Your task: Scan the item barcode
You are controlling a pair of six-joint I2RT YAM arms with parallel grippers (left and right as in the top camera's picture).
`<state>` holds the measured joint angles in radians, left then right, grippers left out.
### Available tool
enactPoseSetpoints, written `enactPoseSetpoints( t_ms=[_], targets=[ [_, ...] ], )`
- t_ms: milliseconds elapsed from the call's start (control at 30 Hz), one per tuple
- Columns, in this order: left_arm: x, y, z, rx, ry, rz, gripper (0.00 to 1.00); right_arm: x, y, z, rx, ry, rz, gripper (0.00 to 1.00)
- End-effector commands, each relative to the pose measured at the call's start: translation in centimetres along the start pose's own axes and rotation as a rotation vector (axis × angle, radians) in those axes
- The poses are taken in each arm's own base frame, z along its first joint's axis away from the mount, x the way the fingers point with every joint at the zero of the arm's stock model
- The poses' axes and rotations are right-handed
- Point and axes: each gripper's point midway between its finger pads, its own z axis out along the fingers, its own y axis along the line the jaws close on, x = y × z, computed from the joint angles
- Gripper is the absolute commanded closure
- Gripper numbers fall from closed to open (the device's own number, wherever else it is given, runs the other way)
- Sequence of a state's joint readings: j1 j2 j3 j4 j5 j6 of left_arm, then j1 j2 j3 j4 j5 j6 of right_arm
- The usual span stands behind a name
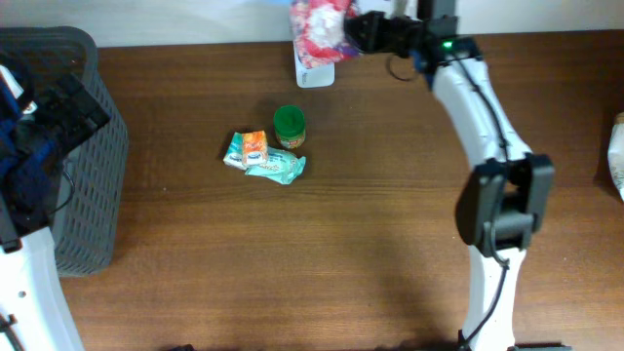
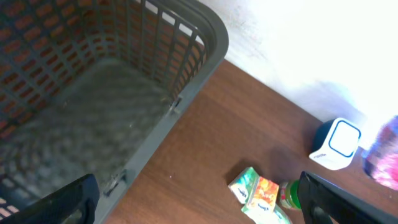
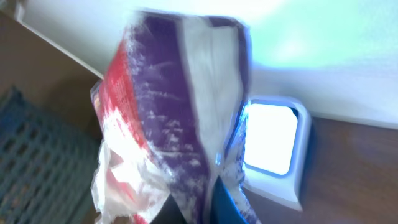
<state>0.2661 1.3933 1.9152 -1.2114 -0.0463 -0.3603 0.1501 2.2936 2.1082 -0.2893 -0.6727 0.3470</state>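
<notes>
My right gripper will next swing the bag to the right in the overhead view and lower it onto the tabletop, clear of the scanner [image 1: 314, 70] and right beside the pale item at the right edge.
A crinkly red, white and purple bag [image 1: 320, 27] hangs at the table's far edge, right above the white and blue scanner [image 1: 314, 70]. My right gripper [image 1: 349, 31] is shut on the bag's edge. In the right wrist view the bag [image 3: 180, 106] fills the middle, with the scanner's bright window [image 3: 270, 140] just behind it. My left gripper [image 2: 199, 202] is open above the grey basket [image 2: 112, 93], holding nothing. The scanner [image 2: 336, 143] and a blurred piece of the bag [image 2: 384, 155] show at the right in the left wrist view.
Two small tissue packs [image 1: 255, 148] and a teal packet [image 1: 281, 166] lie mid-table next to a green-lidded jar [image 1: 290, 125]. The grey basket [image 1: 93, 166] stands at the left edge. A pale bag [image 1: 616, 156] pokes in at the right edge.
</notes>
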Motion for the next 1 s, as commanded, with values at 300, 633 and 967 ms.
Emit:
enactPoseSetpoints(
  t_ms=[300,633,967],
  targets=[
    [-0.2,0.4,-0.1,-0.014,-0.008,-0.010,0.01,1.7,-0.8,6.5,-0.106,-0.080,0.198,0.96],
    [-0.2,0.4,-0.1,-0.014,-0.008,-0.010,0.01,-6.9,-9.9,-11.5,0.114,-0.194,0.259,0.96],
    [-0.2,0.4,-0.1,-0.014,-0.008,-0.010,0.01,7.0,-30.2,-38.9,0.900,-0.083,0.812,0.96]
  ],
)
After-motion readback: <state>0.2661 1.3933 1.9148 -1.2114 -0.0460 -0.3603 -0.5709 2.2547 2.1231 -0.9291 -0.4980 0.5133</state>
